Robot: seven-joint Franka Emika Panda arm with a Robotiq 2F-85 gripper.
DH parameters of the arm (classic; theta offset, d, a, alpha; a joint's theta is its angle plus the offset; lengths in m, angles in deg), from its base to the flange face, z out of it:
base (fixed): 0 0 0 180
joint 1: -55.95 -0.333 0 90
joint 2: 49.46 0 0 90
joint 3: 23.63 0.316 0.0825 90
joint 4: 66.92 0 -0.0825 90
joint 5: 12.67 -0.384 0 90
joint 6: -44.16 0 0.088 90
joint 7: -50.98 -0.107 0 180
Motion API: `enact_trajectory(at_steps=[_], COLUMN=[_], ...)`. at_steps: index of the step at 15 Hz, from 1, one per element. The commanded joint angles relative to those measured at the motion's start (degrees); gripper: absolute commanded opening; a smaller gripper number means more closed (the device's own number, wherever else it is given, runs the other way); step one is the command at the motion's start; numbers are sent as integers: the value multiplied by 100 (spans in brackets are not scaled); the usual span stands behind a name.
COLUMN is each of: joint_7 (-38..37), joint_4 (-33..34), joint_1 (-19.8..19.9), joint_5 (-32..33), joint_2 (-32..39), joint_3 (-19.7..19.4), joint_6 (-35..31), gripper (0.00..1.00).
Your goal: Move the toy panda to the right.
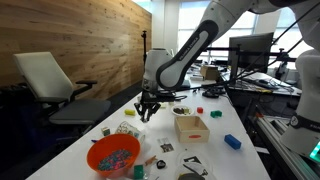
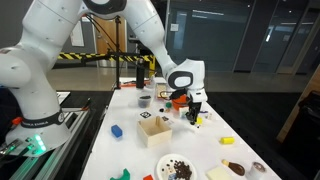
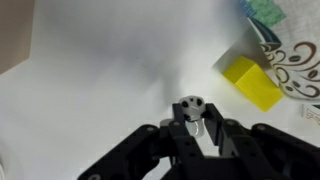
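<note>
My gripper moves down to the clear patch next and releases the toy panda. This is because the white tabletop beneath the toy panda [image 1: 144,121] [image 3: 192,104] lies bare beside the yellow block.
The toy panda [image 3: 192,104] is a tiny white figure with black ears and eyes. It sits between my gripper's black fingers [image 3: 193,125] in the wrist view, its head sticking out past the fingertips. The gripper is shut on it, low over the white table [image 3: 100,80]. In both exterior views the gripper [image 1: 148,108] [image 2: 193,112] points down at the middle of the table, and the panda is too small to make out there.
A yellow block [image 3: 253,82] and a patterned paper item [image 3: 290,60] lie close beside the gripper. A wooden box [image 1: 191,127] [image 2: 154,127], an orange bowl of beads [image 1: 113,154], a blue block [image 1: 232,142] [image 2: 116,130] and a plate [image 2: 178,167] also sit on the table.
</note>
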State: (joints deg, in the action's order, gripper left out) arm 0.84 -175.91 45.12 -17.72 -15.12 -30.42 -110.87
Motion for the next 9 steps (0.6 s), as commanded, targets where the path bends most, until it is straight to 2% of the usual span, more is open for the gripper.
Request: enact_trajectory(at_steps=[1, 9], joint_7=[-325, -617], joint_4=[253, 283], joint_1=[-107, -169], joint_5=[-62, -60], joint_2=[265, 575], joint_3=[-84, -132], joint_6=[-32, -348], gripper=[7, 7])
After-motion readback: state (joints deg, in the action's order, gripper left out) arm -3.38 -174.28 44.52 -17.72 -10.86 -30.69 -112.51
